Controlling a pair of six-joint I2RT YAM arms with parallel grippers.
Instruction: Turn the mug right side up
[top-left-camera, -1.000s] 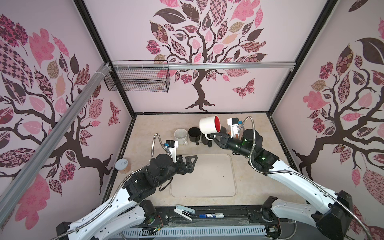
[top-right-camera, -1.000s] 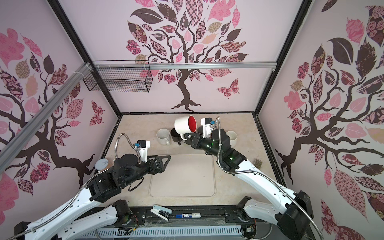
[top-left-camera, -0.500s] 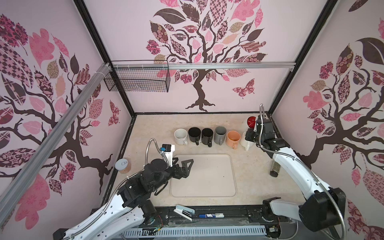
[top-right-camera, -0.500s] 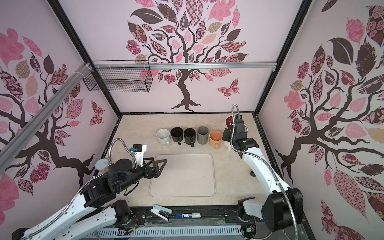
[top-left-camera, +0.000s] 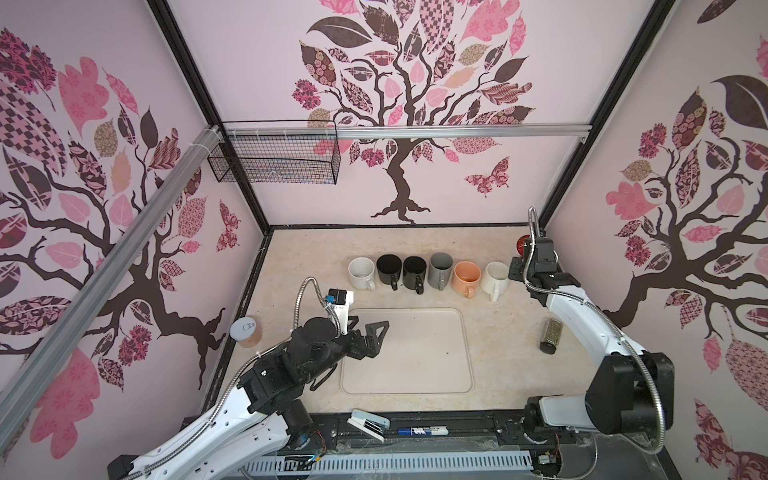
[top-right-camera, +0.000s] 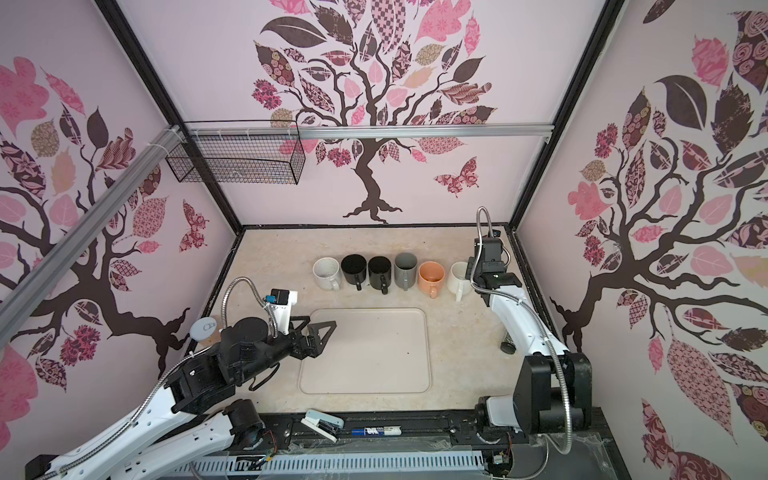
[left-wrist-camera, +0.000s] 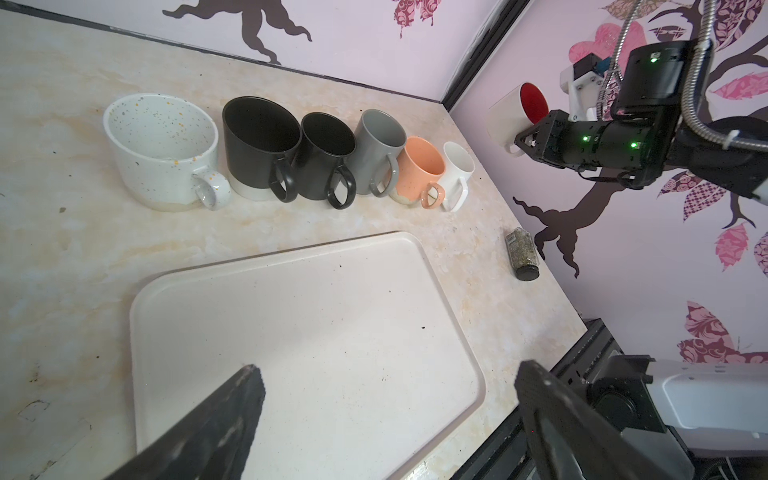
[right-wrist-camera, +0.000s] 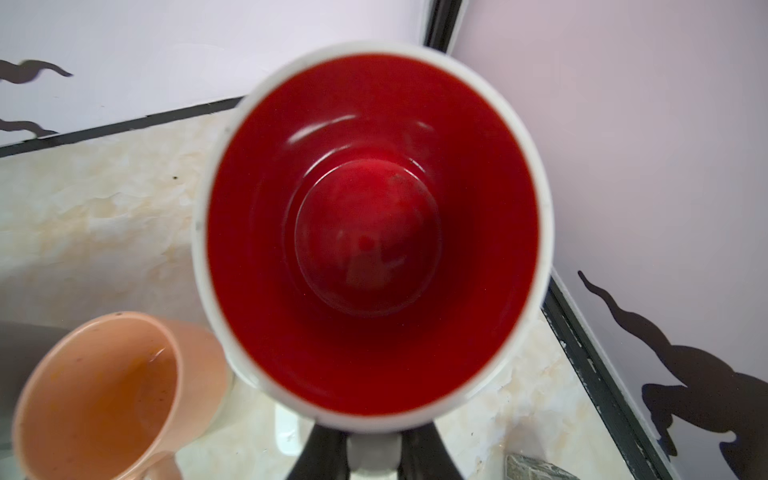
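Note:
My right gripper lowers down to the bare tabletop (right-wrist-camera: 494, 392) beside the plain white mug next until the mug's base rests, then releases the handle.
The mug (right-wrist-camera: 374, 232) is white outside and red inside, and its mouth faces the right wrist camera. My right gripper (right-wrist-camera: 374, 457) is shut on its handle. The left wrist view shows the mug (left-wrist-camera: 519, 112) held off the table, tilted, near the back right corner past the row's right end, with the right gripper (left-wrist-camera: 525, 143) to the right of it. In a top view only a sliver of the mug's red inside (top-left-camera: 522, 246) shows beside the wrist. My left gripper (top-left-camera: 370, 326) (top-right-camera: 316, 326) (left-wrist-camera: 388, 374) stands open and empty over the left edge of the cream tray (top-left-camera: 407, 374).
Several upright mugs stand in a row behind the tray, from a speckled white one (top-left-camera: 362, 272) to a plain white one (top-left-camera: 494, 278). A spice jar (top-left-camera: 550, 334) lies at the right, a can (top-left-camera: 246, 331) stands at the left, and a wire basket (top-left-camera: 274, 158) hangs on the back wall.
My right gripper has carried the mug from above the middle of the row to the back right corner. The left arm has drawn back a little toward the front left, still open.

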